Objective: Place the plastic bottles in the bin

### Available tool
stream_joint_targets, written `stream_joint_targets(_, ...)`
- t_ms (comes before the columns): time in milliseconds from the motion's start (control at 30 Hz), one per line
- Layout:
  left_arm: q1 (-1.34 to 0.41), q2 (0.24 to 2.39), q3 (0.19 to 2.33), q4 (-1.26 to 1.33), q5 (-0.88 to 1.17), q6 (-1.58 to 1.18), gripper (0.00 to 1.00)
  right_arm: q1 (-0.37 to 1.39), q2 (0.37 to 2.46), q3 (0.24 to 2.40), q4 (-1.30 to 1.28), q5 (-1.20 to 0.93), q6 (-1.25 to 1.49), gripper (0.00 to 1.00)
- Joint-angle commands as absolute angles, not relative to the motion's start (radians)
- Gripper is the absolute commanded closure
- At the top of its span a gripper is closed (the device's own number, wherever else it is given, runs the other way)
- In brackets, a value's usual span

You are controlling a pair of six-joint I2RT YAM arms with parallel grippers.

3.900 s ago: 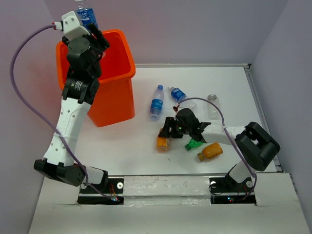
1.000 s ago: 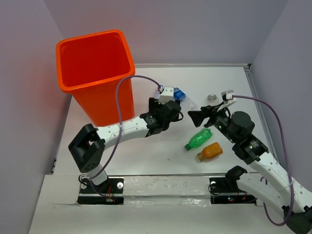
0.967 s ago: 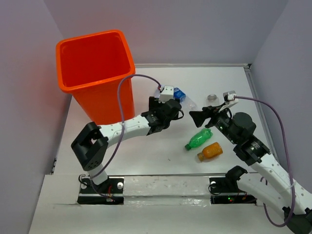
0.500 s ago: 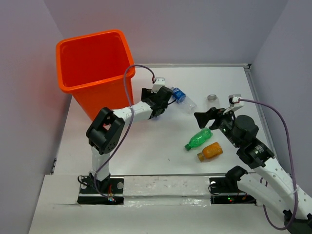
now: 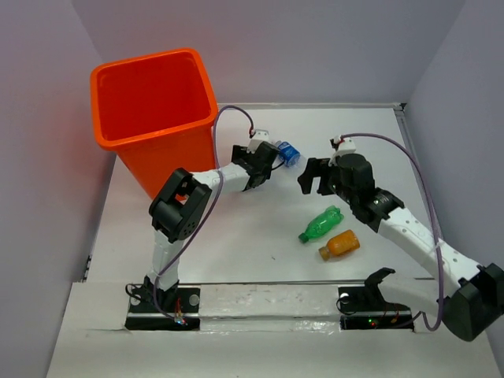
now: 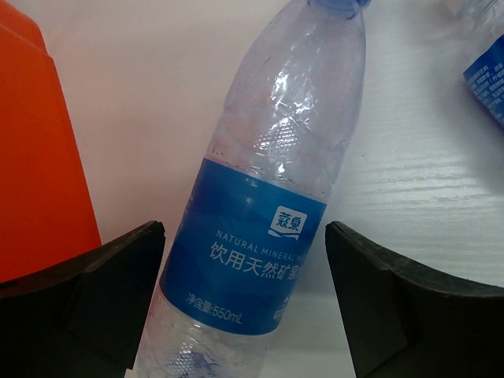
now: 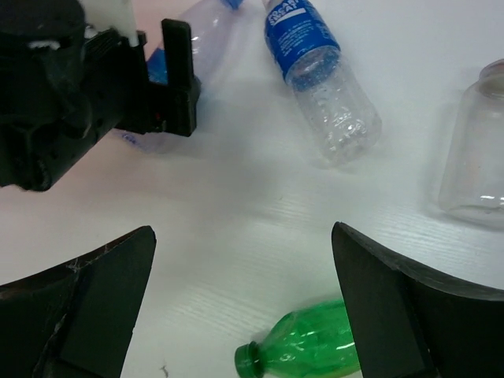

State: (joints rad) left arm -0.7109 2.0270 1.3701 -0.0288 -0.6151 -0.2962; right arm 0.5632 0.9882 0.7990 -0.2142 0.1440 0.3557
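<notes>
My right gripper lowers its open fingers outward to straddle the second blue-labelled bottle's clear end (image 5: 294, 162) (image 7: 339, 116) next, since that nearest end is below and outward of it.
A clear plastic bottle with a blue label (image 6: 260, 228) lies on the table between my left gripper's (image 6: 244, 236) open fingers, with a gap on each side. From above, that gripper (image 5: 264, 161) sits beside the orange bin (image 5: 153, 110) and hides most of this bottle. A second blue-labelled bottle (image 7: 319, 75) (image 5: 289, 152) lies just right of it. My right gripper (image 7: 244, 236) (image 5: 313, 175) hangs open and empty over bare table, with the green bottle (image 7: 315, 350) (image 5: 321, 224) lying just short of its fingers. A stubby orange bottle (image 5: 340, 244) lies near the green one.
A clear jar (image 7: 476, 157) lies on its side to the right of the blue-labelled bottles. The bin's orange wall (image 6: 31, 157) is close on the left of my left gripper. A raised white edge (image 5: 315, 105) bounds the table at the back and right.
My left gripper has moved down and right to straddle the clear bottle by the bin. My right arm has swung left toward the bottles and its jaws have opened wider.
</notes>
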Motion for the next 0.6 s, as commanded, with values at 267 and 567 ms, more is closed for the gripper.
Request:
stream_joint_targets(267, -0.683, 2.031, 1.358, 0.023, -0.529, -0.298, 0.18, 0.318, 1.572, 1.258, -0.310, -0.115, 0.074, 0.00)
stream_joint_targets(567, -0.689, 1.823, 1.194, 0.120, -0.503, -0.330, 0.45, 0.318, 1.851, 1.446, -0.391, -0.250, -0.037, 0.02)
